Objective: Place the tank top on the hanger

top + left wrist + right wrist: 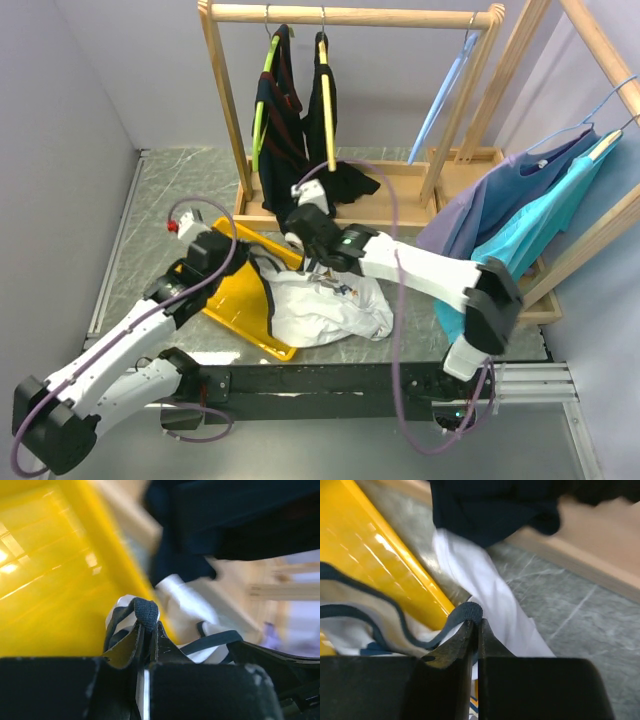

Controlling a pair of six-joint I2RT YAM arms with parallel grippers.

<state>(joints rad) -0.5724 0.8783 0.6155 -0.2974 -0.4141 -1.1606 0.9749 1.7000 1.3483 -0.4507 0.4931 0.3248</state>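
Note:
I will raise my right gripper, move it to the right in the top view, then lower it and let go over the tank top's white cloth, because the tank top lies crumpled.
The white tank top with navy trim lies crumpled, partly over the yellow tray. My left gripper is shut on a fold of its navy trim. My right gripper is shut on another piece of navy trim, with white cloth behind it. Both grippers sit close together at the top's upper edge. The light-blue hanger hangs on the wooden rail at the back right, away from both grippers.
A wooden rack holds dark garments on a lime-green hanger and a yellow hanger. Purple and teal shirts hang on a second rack at the right. The dark garment's hem hangs just behind the grippers.

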